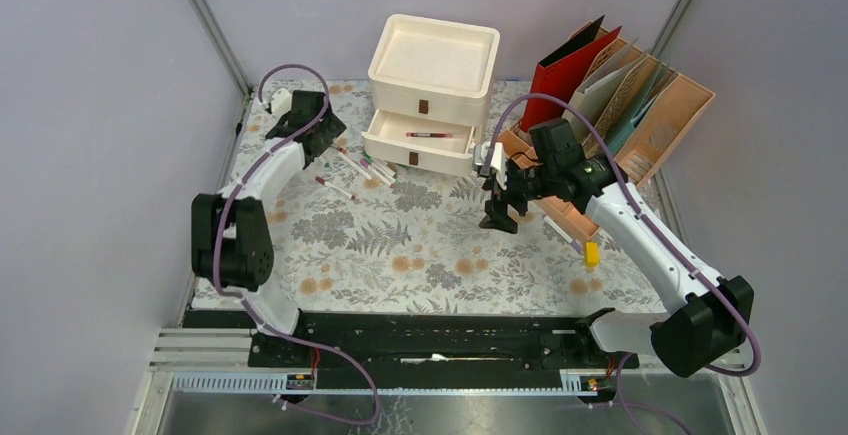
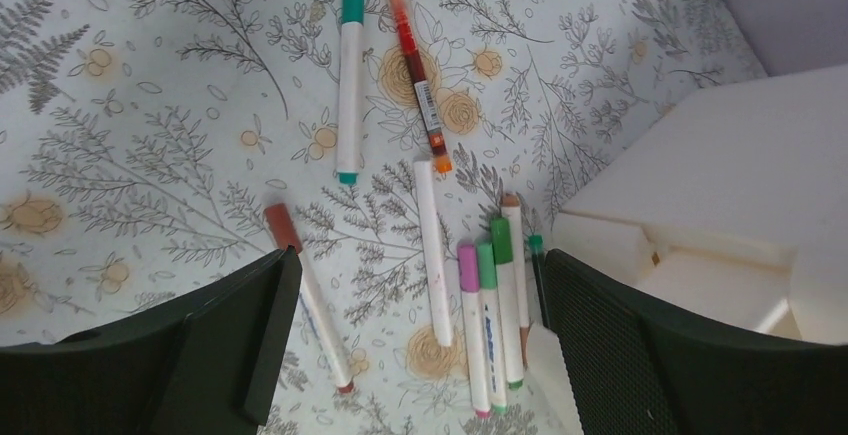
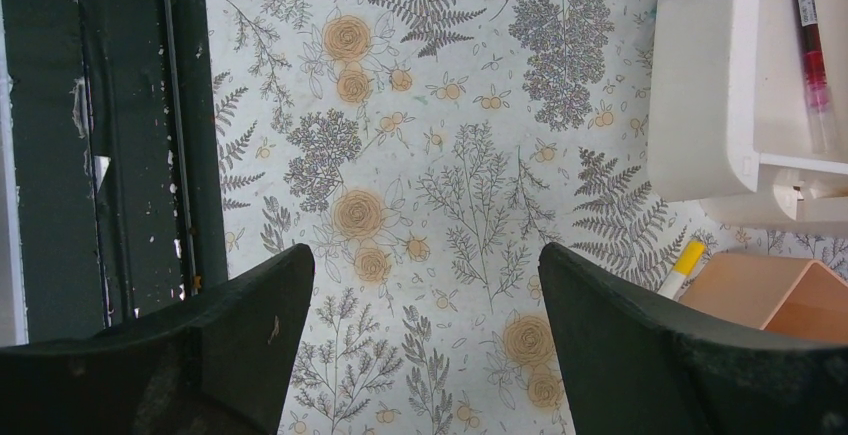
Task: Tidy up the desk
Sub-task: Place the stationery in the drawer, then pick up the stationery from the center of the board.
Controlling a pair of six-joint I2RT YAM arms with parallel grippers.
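My left gripper needs to move its fingers outward past the white marker and down astride the orange pen's barcode label [image 2: 428,107], which lies below and outward of it.
The desk [image 1: 420,245] is a tabletop under a fern-and-flower cloth. My left gripper [image 1: 333,147] is open and empty, hovering over several loose markers [image 1: 365,167] beside the white drawer unit [image 1: 432,65]. In the left wrist view my gripper [image 2: 420,345] straddles a plain white marker [image 2: 432,255], a pink-capped one [image 2: 472,325] and green-capped ones [image 2: 508,295]. A brown-capped marker [image 2: 305,300] lies by the left finger [image 2: 230,345]. My right gripper [image 1: 498,217] is open and empty above bare cloth; it also shows in the right wrist view [image 3: 425,335].
The lower drawer [image 1: 420,140] stands open with a red pen [image 1: 427,134] in it. A teal-capped marker [image 2: 348,75] and an orange pen [image 2: 418,85] lie farther out. A tan file organizer [image 1: 640,115] with a red folder [image 1: 565,75] stands at the right. A yellow marker [image 1: 591,252] lies near it.
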